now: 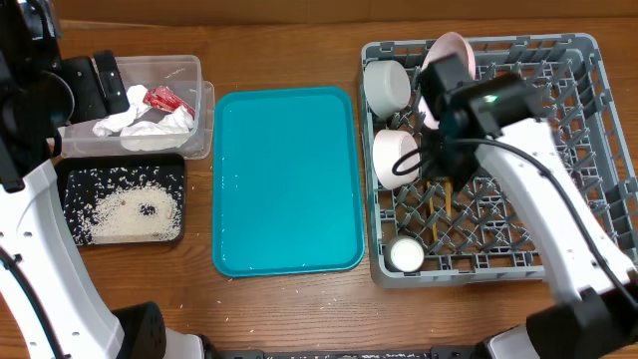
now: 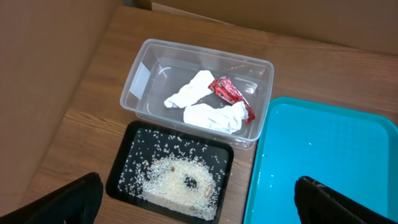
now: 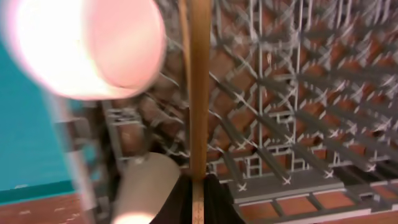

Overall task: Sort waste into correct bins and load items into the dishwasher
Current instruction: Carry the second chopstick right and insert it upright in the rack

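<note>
My right gripper holds the wooden chopstick and should next carry it down and slightly back among the rack's wires [image 1: 443,216], where another chopstick lies by the small white cup.
The grey dish rack [image 1: 588,120] at the right holds greyish-white bowls [image 1: 387,84] [image 1: 396,158], a pale-pink plate [image 1: 451,50] on edge and a small white cup [image 1: 406,255]. My right gripper [image 3: 198,186] is over the rack's left part, shut on a wooden chopstick [image 3: 199,87]; chopsticks show under it in the overhead view [image 1: 446,199]. The clear tub [image 2: 146,74] holds the white napkin [image 2: 208,106] and the red wrapper [image 2: 231,94]. The black tray [image 2: 121,171] holds the rice scraps [image 2: 177,180]. My left gripper [image 2: 199,205] is open and empty, high above the black tray.
The teal serving tray [image 1: 287,179] lies between the bins and the rack, bare but for a few specks. A few rice grains lie on the wood near the table's front edge. The rack's right half shows only pegs.
</note>
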Controlling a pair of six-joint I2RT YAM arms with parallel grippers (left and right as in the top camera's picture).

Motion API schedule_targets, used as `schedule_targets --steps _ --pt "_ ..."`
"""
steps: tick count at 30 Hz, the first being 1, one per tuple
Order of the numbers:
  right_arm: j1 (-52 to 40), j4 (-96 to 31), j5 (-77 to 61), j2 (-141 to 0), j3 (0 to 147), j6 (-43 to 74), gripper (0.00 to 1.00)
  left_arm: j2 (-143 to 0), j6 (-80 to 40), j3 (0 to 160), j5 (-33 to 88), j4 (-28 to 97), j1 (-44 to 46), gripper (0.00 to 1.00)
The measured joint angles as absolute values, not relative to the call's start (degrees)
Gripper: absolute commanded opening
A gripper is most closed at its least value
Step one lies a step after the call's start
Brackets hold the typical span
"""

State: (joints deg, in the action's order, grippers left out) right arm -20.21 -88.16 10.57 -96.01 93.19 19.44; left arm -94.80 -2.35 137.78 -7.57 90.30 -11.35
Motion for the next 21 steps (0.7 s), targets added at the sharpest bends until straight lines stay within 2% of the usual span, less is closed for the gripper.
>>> schedule_targets --steps 6,15,16,21 --pt "-15.6 -80.6 10.0 -96.1 81.5 17.7 0.04 -94.8 -2.4 137.8 -7.6 90.3 -11.4 1.00" --pt "-13.9 -78.2 7.0 -96.1 77.5 13.7 0.04 -94.8 -2.4 137.8 -7.6 90.3 -11.4 1.00" --pt "-13.9 -78.5 6.7 -96.1 77.5 13.6 0.06 -94.8 -2.3 137.8 -7.6 90.3 -11.4 1.00" --pt "-13.9 -80.8 4.9 -96.1 77.5 13.1 0.31 -94.8 -2.3 137.8 -7.6 90.3 -11.4 1.00"
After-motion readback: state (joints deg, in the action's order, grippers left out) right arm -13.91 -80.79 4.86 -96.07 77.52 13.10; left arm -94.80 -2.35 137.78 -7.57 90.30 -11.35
